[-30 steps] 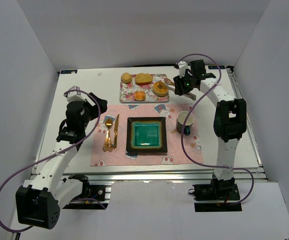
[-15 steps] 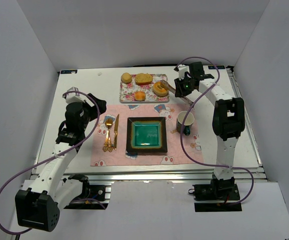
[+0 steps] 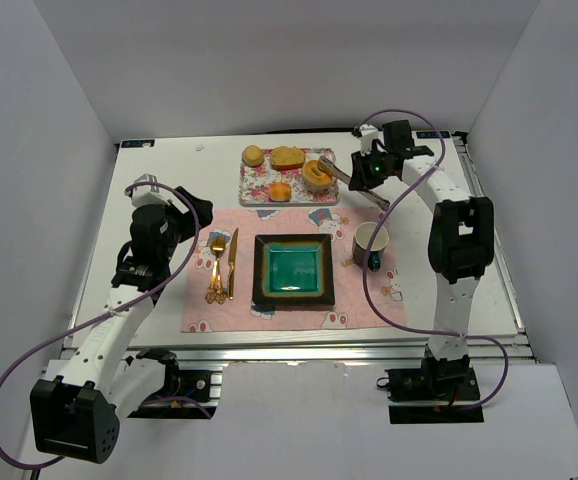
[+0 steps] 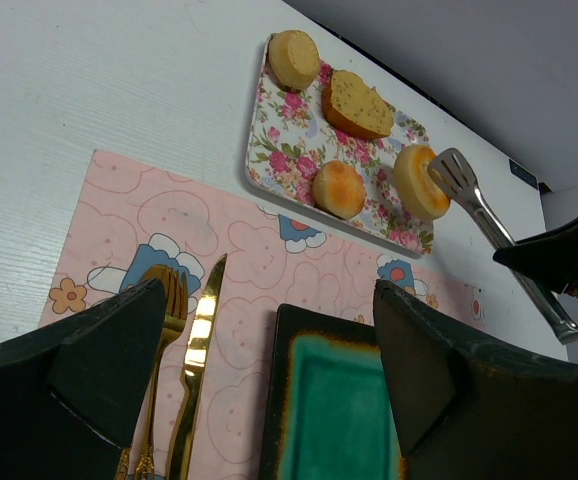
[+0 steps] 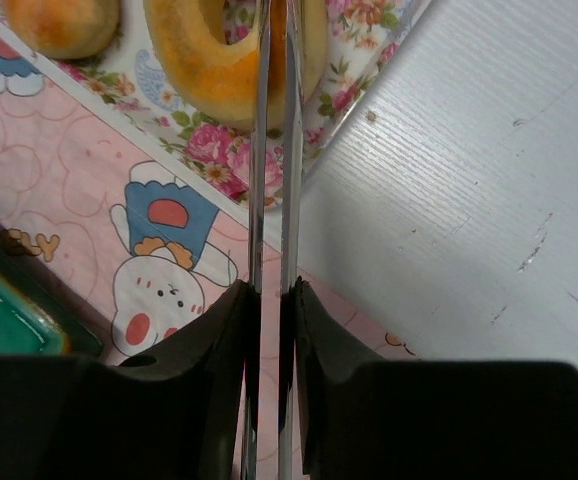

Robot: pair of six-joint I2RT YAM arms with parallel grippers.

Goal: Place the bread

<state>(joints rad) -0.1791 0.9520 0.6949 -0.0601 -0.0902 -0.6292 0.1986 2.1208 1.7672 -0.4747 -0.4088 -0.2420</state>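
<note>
My right gripper has to lift the tongs point(image 3: 344, 176) first, then bring them back and lower them, so that the ring-shaped bread point(image 3: 318, 175) gets over the green plate.
Several breads lie on a floral tray point(image 3: 261, 186): a round bun point(image 3: 254, 155), a slice point(image 3: 288, 157), a small bun point(image 3: 280, 192) and a ring-shaped bread point(image 3: 318, 175). My right gripper point(image 3: 369, 176) is shut on metal tongs point(image 3: 344, 176), whose arms are squeezed on the ring-shaped bread point(image 5: 224, 60), tilted up on edge. The green square plate point(image 3: 293, 271) sits on the pink placemat point(image 3: 369, 305). My left gripper point(image 3: 174, 228) is open and empty, hovering left of the placemat; its view shows the tray point(image 4: 269, 150), the ring bread point(image 4: 417, 182) and the tongs point(image 4: 494, 225).
A gold fork point(image 3: 213, 270) and gold knife point(image 3: 232, 262) lie on the placemat left of the plate. A mug point(image 3: 370, 244) stands right of the plate. White walls enclose the table on three sides.
My right gripper stayed almost in place beside the tray with the tongs, which closed on the ring-shaped bread and tipped it up on edge. The left arm barely moved.
</note>
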